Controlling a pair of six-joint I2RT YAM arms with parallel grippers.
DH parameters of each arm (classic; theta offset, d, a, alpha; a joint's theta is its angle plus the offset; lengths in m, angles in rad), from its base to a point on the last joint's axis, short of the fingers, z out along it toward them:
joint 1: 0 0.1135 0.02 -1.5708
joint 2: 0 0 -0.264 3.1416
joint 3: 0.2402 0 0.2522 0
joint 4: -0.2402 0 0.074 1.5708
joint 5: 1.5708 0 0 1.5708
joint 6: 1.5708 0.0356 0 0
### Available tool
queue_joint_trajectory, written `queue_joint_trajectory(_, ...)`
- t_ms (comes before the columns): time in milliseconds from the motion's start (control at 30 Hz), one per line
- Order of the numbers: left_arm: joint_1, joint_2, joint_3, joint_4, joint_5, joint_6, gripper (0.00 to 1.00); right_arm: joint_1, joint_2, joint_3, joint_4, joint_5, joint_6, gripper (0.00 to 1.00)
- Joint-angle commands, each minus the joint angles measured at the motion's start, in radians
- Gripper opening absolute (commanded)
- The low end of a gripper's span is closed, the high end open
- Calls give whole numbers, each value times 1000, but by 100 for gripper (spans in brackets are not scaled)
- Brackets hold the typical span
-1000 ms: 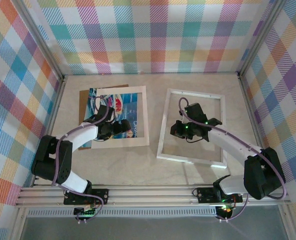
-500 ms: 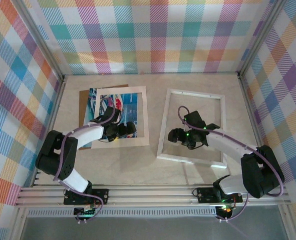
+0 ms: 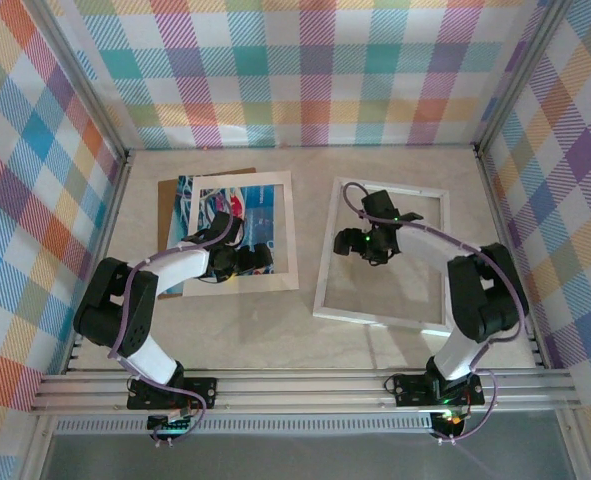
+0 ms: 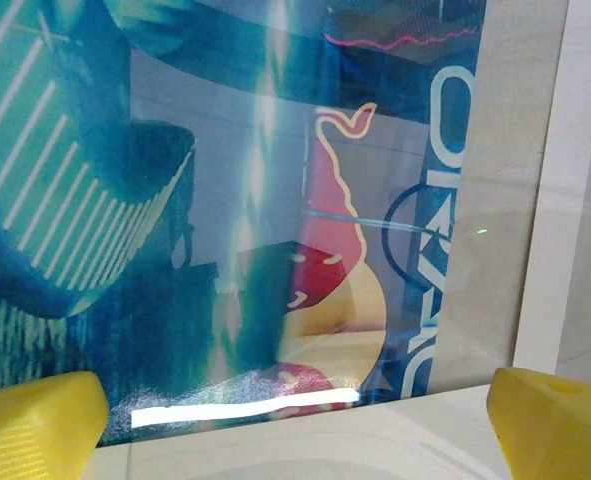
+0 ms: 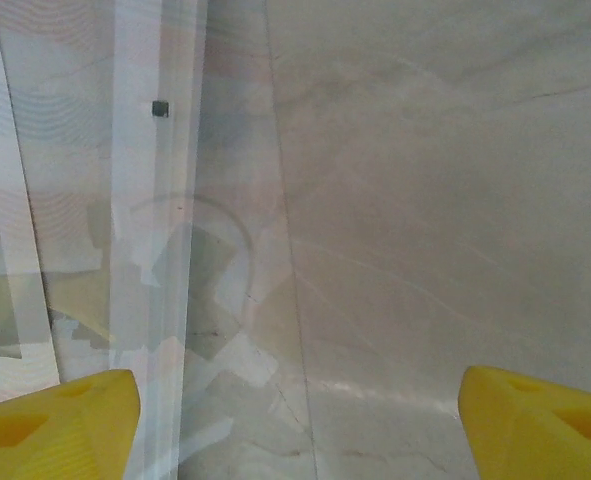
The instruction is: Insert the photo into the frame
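Note:
I need to move my right gripper toward the frame's bar on the mat side before it closes on the clear pane.
The photo (image 3: pixel 260 215), blue and teal with red patches, lies at the left under a white paper mat (image 3: pixel 287 230). My left gripper (image 3: pixel 259 259) hovers open over the mat's near strip. In the left wrist view the photo (image 4: pixel 225 200) lies close ahead, the mat (image 4: pixel 565 180) borders it, and the left gripper (image 4: pixel 295 420) holds nothing. The white-bordered frame (image 3: pixel 390 187) lies flat at the right. My right gripper (image 3: pixel 353 243) is open above its left half. In the right wrist view the frame (image 5: pixel 155 250) runs along the left, and the right gripper (image 5: pixel 295 420) is empty.
A brown backing board (image 3: pixel 167 240) sticks out from under the photo's left side. Plaid walls (image 3: pixel 305 70) close in the table at the back and both sides. A metal rail (image 3: pixel 305 390) runs along the near edge by the arm bases.
The right arm has folded back and carried its gripper toward the frame's far left part. The left gripper shifted slightly right over the mat, then stayed put.

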Motion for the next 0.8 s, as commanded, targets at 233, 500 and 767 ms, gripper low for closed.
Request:
queue_joint_trajectory(233,-4,58,-20,-49,-40,15,100,-13,78,-18,125,-259,-11,64)
queue_joint_trajectory(500,-4,63,-20,-42,-40,13,100,-41,46,-53,187,-407,34,26)
queue_joint_trajectory(767,-4,1,76,-143,-65,57,100,-83,-65,8,116,-487,50,1)
